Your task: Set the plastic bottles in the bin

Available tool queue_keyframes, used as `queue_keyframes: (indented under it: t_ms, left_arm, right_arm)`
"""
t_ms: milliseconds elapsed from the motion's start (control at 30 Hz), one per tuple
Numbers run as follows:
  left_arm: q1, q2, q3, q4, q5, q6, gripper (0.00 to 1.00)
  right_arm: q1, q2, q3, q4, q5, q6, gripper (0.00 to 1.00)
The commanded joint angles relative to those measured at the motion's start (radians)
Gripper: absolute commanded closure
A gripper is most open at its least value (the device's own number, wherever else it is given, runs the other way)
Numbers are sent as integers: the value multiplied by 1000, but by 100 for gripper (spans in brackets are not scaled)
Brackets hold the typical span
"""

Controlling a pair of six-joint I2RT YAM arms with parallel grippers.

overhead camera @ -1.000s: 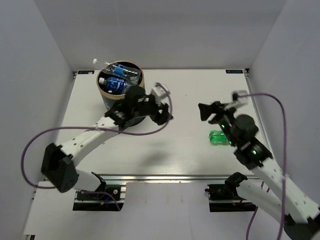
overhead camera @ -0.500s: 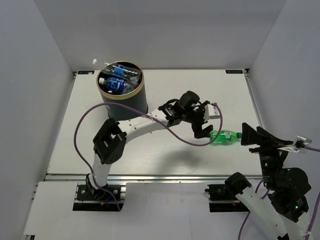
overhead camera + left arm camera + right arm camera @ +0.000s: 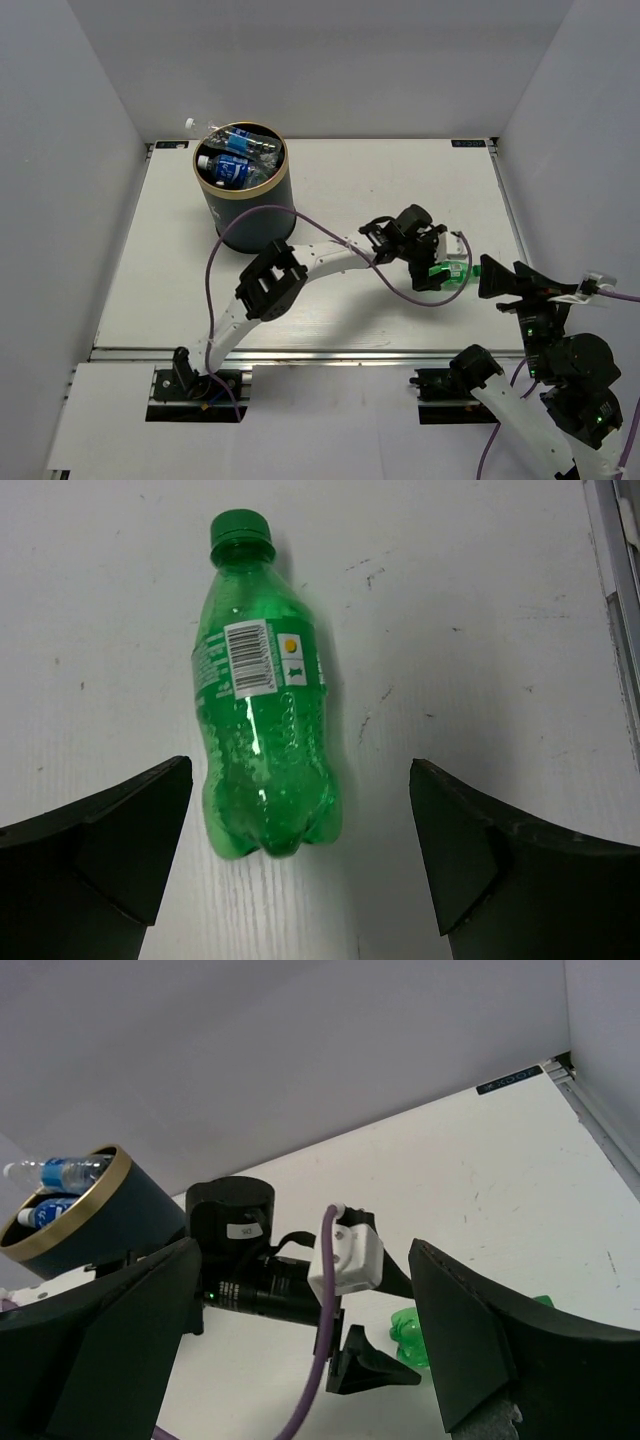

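Observation:
The green bottle's body below the label [image 3: 442, 268] [image 3: 263, 736] gets my left gripper's fingers next, down and toward the bottle's cap, since only the bottle's base lies between them.
A green bottle [image 3: 262, 710] lies flat on the white table, its cap pointing away from my left gripper. My left gripper [image 3: 300, 768] is open, and the bottle's base sits just between the fingertips, nearer the left finger and untouched. From above, the left gripper [image 3: 438, 262] covers only the base end of the green bottle [image 3: 452, 273]. My right gripper [image 3: 510, 280] is open and empty, raised at the right, looking at the left wrist. The dark bin [image 3: 245, 195] with a gold rim stands far left and holds clear blue-labelled bottles [image 3: 232, 165].
One clear bottle [image 3: 205, 125] pokes over the bin's far rim. The left arm's purple cable [image 3: 330, 232] loops over the table between bin and gripper. A metal rail [image 3: 625, 600] runs along the table's right edge. In the right wrist view, the green bottle [image 3: 410, 1335] and bin [image 3: 90, 1215] show.
My left arm has swung right from the bin to the green bottle and now has its open jaws at the bottle's base. My right arm pulled back from the bottle to the right.

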Motion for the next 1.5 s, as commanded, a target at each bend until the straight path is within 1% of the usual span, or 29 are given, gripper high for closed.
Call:
queue_keyframes:
  t_ms: [0,100,200,233,333,400,467,500,533,567,633,667,733,767,800,867,900,933,1000,1067,1100,1133,1167,1200,1233,1333,1367,1400,1467]
  left_arm:
    - [-26,2,77,12,9,5,0]
    - [-36,59,136,21,-41,5,0]
    - [-45,84,147,41,-78,-4,0]
    - [-45,102,180,41,-101,-5,0]
    - [-54,168,264,-32,-163,-5,0]
    - [-54,177,265,-33,-198,-5,2]
    - [-54,177,225,-11,-215,-5,9]
    - [-54,177,214,-11,-233,-5,11]
    - [-54,177,214,-11,-244,-5,13]
    - [-54,177,214,-23,-256,-5,18]
    - [-54,177,223,-45,-284,6,21]
    - [-54,177,211,-45,-293,6,30]
    - [-54,148,158,-4,-293,6,42]
    - [-54,136,119,13,-293,6,56]
    - [-54,111,107,24,-293,6,64]
    - [-54,98,107,24,-304,6,77]
    - [-54,88,98,24,-304,6,90]
    - [-54,65,98,24,-321,-4,95]
    - [-54,21,43,65,-347,-18,100]
    - [-42,-79,-32,121,-379,-54,100]
    - [-28,-117,-59,136,-393,-64,100]
    - [-14,-155,-83,150,-449,-64,100]
    - [-14,-232,-131,164,-482,-74,100]
    - [0,-267,-148,174,-508,-74,100]
    - [15,-304,-184,175,-553,-74,100]
    - [30,-456,-241,225,-635,-83,100]
    - [53,-490,-264,225,-658,-83,100]
    - [53,-519,-264,225,-690,-83,100]
    - [82,-599,-274,216,-790,-83,100]
  right_arm:
    - [2,-256,8,-7,7,-30,10]
    - [5,-255,19,-8,-14,-36,10]
    - [4,-255,20,4,-19,-45,10]
    - [4,-253,17,-11,-19,-47,10]
    - [1,-256,24,-16,-22,-53,10]
    - [4,-255,27,-18,-33,-51,10]
    - [0,-255,24,-18,-41,-50,10]
    - [4,-255,24,-18,-41,-50,10]
    - [4,-255,24,-18,-47,-48,10]
    - [2,-255,24,-19,-48,-48,10]
    - [2,-255,27,-21,-56,-48,10]
    - [2,-255,27,-24,-57,-45,10]
    - [4,-255,27,-22,-57,-45,10]
    - [4,-255,25,-21,-56,-44,10]
    - [1,-256,22,-22,-62,-42,10]
    - [4,-256,20,-21,-65,-45,10]
    - [1,-256,22,-21,-65,-42,10]
    - [2,-255,22,-19,-65,-47,10]
    - [2,-255,27,-21,-70,-51,10]
    - [0,-256,31,-21,-65,-56,10]
    - [4,-256,31,-24,-67,-59,12]
    - [1,-255,33,-22,-73,-67,19]
    - [2,-255,34,-22,-77,-70,23]
    - [2,-256,37,-22,-83,-73,28]
    - [2,-255,36,-15,-97,-77,42]
    - [2,-255,24,-7,-119,-88,68]
    - [2,-255,24,-5,-122,-88,80]
    - [2,-255,19,-7,-125,-88,83]
    - [4,-255,22,-7,-130,-90,84]
